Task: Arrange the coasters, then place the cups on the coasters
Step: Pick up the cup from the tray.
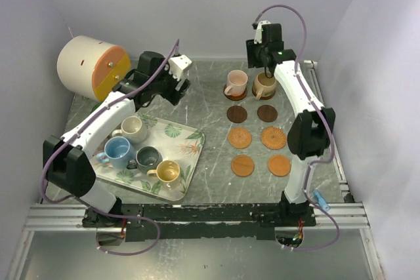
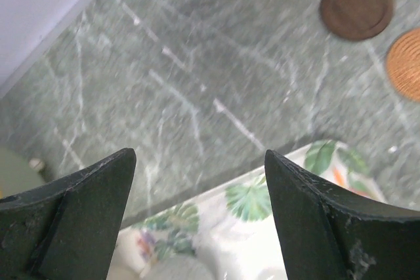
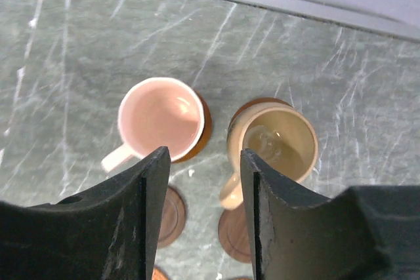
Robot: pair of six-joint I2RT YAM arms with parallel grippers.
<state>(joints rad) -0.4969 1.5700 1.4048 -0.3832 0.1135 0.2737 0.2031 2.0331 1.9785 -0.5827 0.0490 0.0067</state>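
I will move my left gripper back, down and to the left in the top view, onto the cream cup's far rim, because the dark coasters are bare.
Eight round coasters lie in two columns right of centre. The pink cup (image 1: 235,83) (image 3: 159,117) and the tan cup (image 1: 264,85) (image 3: 275,139) each stand on a far-row coaster. The dark coasters (image 1: 237,114) (image 3: 172,214) and the orange coasters (image 1: 239,138) in front of them are bare. My right gripper (image 1: 266,65) (image 3: 205,162) hovers open above the two cups, holding nothing. My left gripper (image 1: 176,90) (image 2: 200,162) is open and empty over the far edge of the tray (image 1: 190,132) (image 2: 289,188). On the tray stand a cream cup (image 1: 134,129), blue cup (image 1: 118,152), grey cup (image 1: 148,158) and yellow cup (image 1: 168,172).
A big white-and-orange cylinder (image 1: 92,67) lies at the far left, behind the left arm. Grey walls close in the table on the left, back and right. The left wrist view also shows a dark coaster (image 2: 356,6) and an orange coaster (image 2: 405,63).
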